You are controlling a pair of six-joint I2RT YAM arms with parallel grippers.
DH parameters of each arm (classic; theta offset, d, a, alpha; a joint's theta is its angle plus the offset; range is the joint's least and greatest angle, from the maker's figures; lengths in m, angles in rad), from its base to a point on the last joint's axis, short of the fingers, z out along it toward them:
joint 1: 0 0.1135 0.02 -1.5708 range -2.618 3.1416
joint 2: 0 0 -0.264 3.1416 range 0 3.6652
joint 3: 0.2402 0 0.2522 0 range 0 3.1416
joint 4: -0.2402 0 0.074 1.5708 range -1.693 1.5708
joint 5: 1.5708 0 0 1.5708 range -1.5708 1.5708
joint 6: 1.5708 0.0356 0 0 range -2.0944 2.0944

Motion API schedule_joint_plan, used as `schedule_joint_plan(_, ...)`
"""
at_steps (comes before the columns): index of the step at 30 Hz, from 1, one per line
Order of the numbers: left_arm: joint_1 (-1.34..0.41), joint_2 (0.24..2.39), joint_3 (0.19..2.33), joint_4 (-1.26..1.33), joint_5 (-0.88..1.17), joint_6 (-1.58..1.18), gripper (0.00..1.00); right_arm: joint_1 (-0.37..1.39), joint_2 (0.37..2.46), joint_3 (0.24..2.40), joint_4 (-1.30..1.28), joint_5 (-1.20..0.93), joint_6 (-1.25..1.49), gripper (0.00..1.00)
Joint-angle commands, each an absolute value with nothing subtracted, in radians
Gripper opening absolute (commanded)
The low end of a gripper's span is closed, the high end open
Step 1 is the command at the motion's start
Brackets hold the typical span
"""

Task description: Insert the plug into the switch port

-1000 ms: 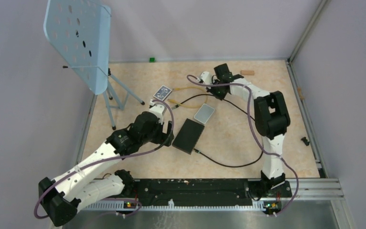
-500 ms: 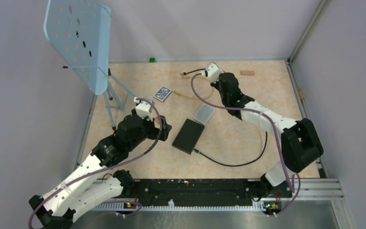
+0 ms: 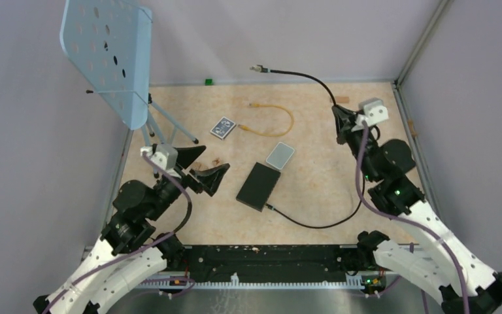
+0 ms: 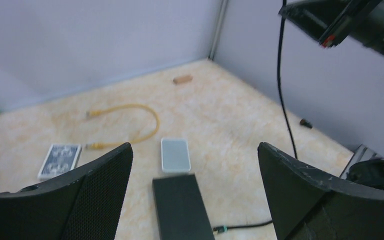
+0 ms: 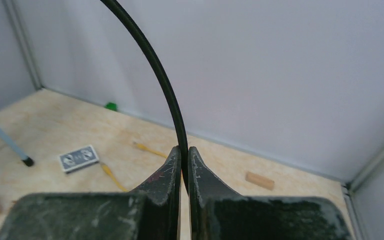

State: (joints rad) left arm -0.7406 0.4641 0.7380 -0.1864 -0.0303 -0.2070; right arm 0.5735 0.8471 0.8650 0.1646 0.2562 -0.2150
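Observation:
The left gripper rises next and tilts up from the floor, opening toward the free plug (image 3: 256,68), which hangs off the cable my right gripper holds.
The flat black box (image 3: 259,186) lies mid-floor; its port does not show. It also shows in the left wrist view (image 4: 182,207). A black cable (image 3: 301,76) arcs through the air, and its free plug (image 3: 256,68) hangs high near the back wall. My right gripper (image 3: 337,112) is shut on this cable (image 5: 150,55), pinched between the fingertips (image 5: 183,152). The cable's other plug (image 4: 221,229) lies at the box's near edge; I cannot tell if it is seated. My left gripper (image 3: 216,157) is open and empty, left of the box, and frames the box in its own view (image 4: 195,147).
A pale grey-blue card (image 3: 280,156) lies just beyond the box. A playing card (image 3: 223,127) and a yellow cable (image 3: 271,121) lie further back. A blue music stand (image 3: 114,59) is at the back left. A wooden block (image 3: 339,99) and a green block (image 3: 208,82) are by the back wall.
My right arm has pulled back to the right and lifted the black cable, swinging its free plug up toward the back wall. My left arm has risen, away from the box.

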Motion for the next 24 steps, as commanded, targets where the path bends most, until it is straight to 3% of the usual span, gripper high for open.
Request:
schedule_joint_plan(1,-0.738,0.414,0.711,0.129,0.117,-0.121,0.99,0.58,0.726,0.792,0.216,0.04,-0.036,0.0)
schedule_joint_plan(10,-0.738,0.577,0.825,0.33,0.516,-0.009,0.98,0.636,0.581,0.766,0.202,-0.13,0.033,0.0)
schedule_joint_plan(18,-0.738,0.647,0.836,0.429,0.496,-0.027,0.97,0.642,0.502,0.711,0.217,-0.257,-0.025,0.0)
schedule_joint_plan(24,-0.738,0.69,0.864,0.53,0.534,-0.122,0.87,0.641,0.495,0.68,0.237,-0.211,-0.086,0.0)
